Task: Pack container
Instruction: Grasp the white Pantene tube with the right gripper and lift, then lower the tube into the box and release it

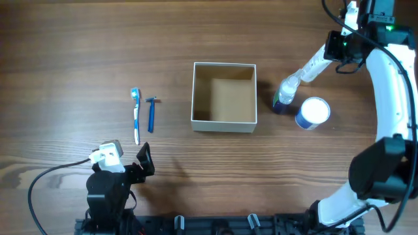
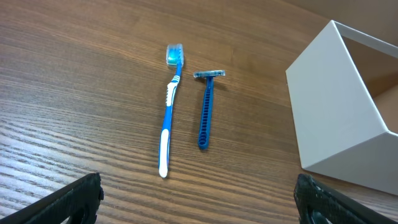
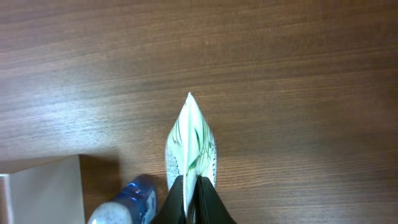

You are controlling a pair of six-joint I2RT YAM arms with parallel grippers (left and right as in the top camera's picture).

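My right gripper lifts the white tube toward the box next, then brings it down inside the box's far corner on the bottle's side [image 1: 243, 82].
The container [image 1: 224, 96] is a square, shallow cardboard box with white walls and a brown inside, standing open and empty at the table's middle. It also shows in the left wrist view [image 2: 336, 118] and the right wrist view [image 3: 37, 186]. My right gripper [image 1: 332, 47] [image 3: 191, 180] is shut on a white tube with green print [image 1: 312, 63] [image 3: 189, 140], held above the table to the right of the box. My left gripper [image 1: 144, 161] [image 2: 199, 202] is open and empty near the front left. A blue toothbrush [image 1: 136, 114] [image 2: 169, 118] and a blue razor [image 1: 151, 112] [image 2: 206, 109] lie side by side beyond it.
A small blue bottle with a pale cap [image 1: 284, 96] [image 3: 127, 202] stands just right of the box, under the tube's tip. A round blue-and-white jar [image 1: 312, 112] lies to its right. The right arm's white links run along the table's right edge.
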